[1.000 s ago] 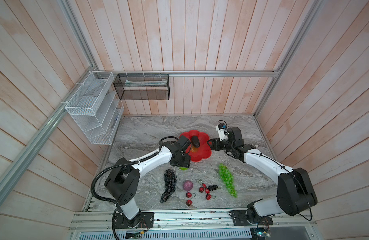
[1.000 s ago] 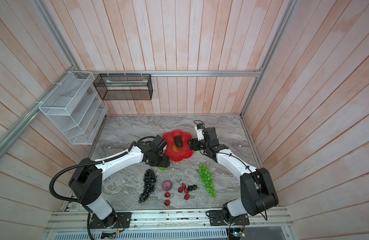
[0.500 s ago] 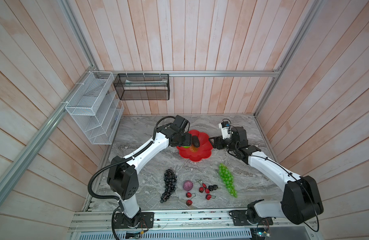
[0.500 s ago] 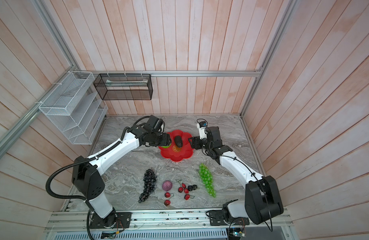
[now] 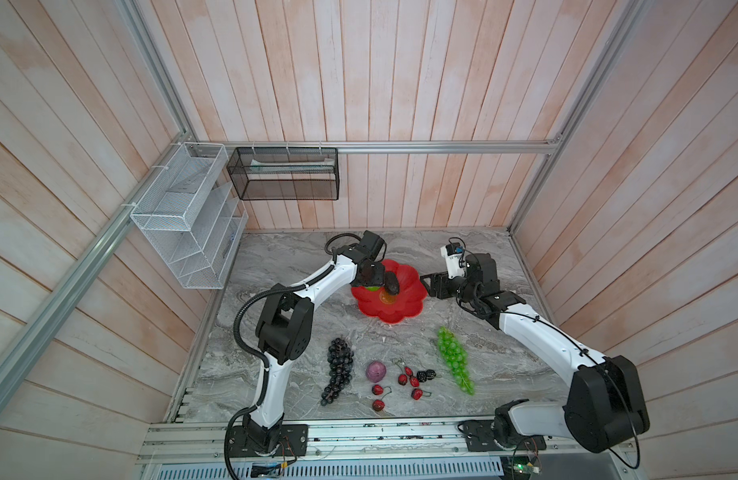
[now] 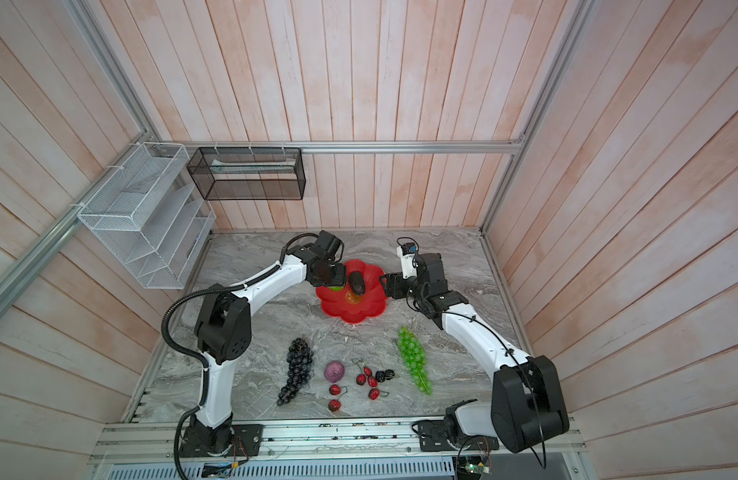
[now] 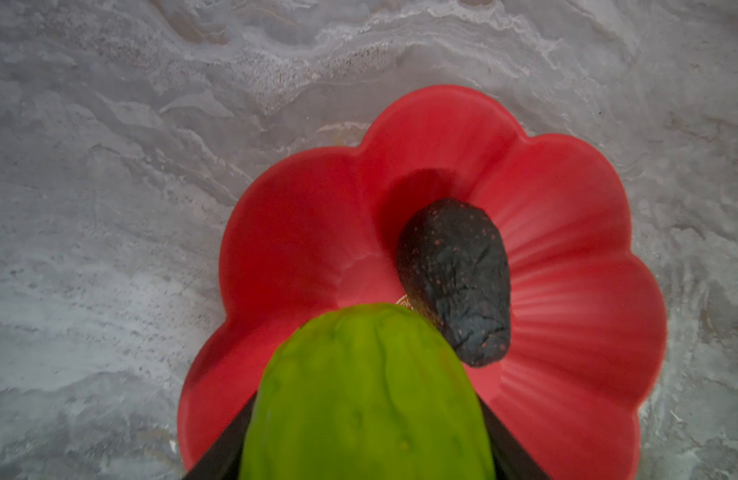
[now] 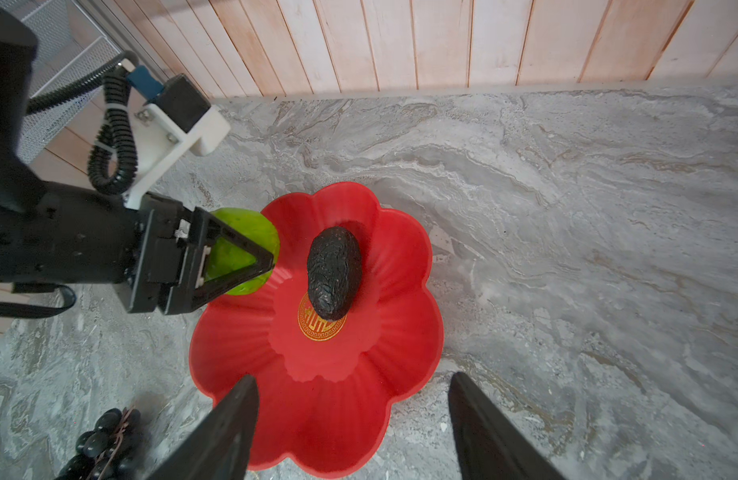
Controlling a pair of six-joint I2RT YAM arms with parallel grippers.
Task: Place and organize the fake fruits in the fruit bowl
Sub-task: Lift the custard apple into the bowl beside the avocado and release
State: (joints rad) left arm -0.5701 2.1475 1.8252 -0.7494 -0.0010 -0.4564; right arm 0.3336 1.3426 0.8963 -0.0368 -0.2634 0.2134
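Note:
I will next lower my left gripper toward the black oval and release the bumpy lime-green ball (image 7: 367, 395), as the fruit bowl's bare red bottom beside the oval is below it.
The red flower-shaped fruit bowl (image 5: 404, 311) (image 6: 369, 308) (image 8: 400, 291) lies at the middle back of the table. A black rough oval (image 5: 391, 283) (image 7: 454, 282) (image 8: 334, 272) rests in it, partly over the gold emblem (image 8: 317, 328). My left gripper (image 5: 371, 277) (image 7: 367, 409) (image 8: 263, 253) is shut on the bumpy lime-green ball (image 7: 367, 395) (image 8: 238, 249) over the bowl's left rim. To the right of the bowl, my right gripper (image 5: 431, 284) (image 8: 354, 376) stands open and empty, pointing at it. Nearer the front lie dark purple grapes (image 5: 338, 370), a purple-pink ball (image 5: 375, 371), red stemmed fruits (image 5: 404, 378), black berries (image 5: 426, 375) and green grapes (image 5: 454, 359).
A white wire basket (image 5: 184, 216) hangs on the left wall. A black mesh basket (image 5: 284, 178) hangs on the back wall. Wooden walls close in the marble table (image 5: 275, 266) on three sides. A metal rail (image 5: 359, 436) runs along its front edge.
My left gripper has carried the lime-green ball from the table at the bowl's front left up over the bowl's left rim. The right gripper has drawn back a little to the right.

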